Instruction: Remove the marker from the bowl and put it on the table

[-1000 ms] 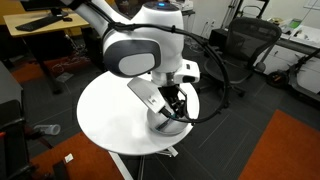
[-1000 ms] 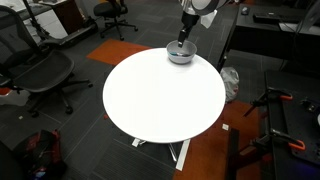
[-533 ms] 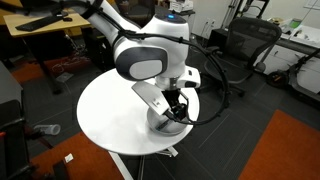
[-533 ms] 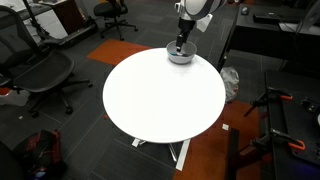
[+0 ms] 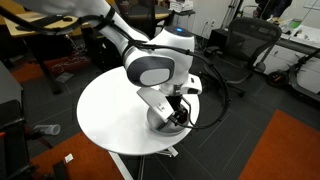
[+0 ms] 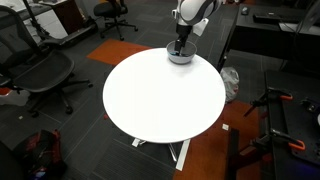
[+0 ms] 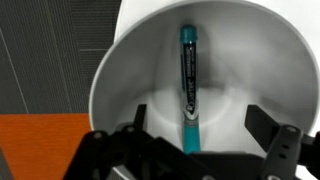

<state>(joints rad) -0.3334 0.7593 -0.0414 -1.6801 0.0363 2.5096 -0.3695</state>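
Note:
My gripper moves down a little into the bowl next, then closes its fingers on the marker's near part, since they are already on both sides of it.
The teal-blue marker lies lengthwise inside the grey bowl, seen from above in the wrist view. My gripper hangs right over the bowl, open, with one finger on each side of the marker's near end and not touching it. In both exterior views the gripper sits down at the bowl, which stands near the edge of the round white table. The marker is hidden in the first exterior view, but its blue shows inside the bowl in the second.
Office chairs stand around the table. A light-wood desk is behind it. The floor is dark carpet with an orange patch. Most of the tabletop is bare.
The arm's upper links have shifted a little above the bowl. The gripper has come down lower at the bowl, with the marker still lying in it.

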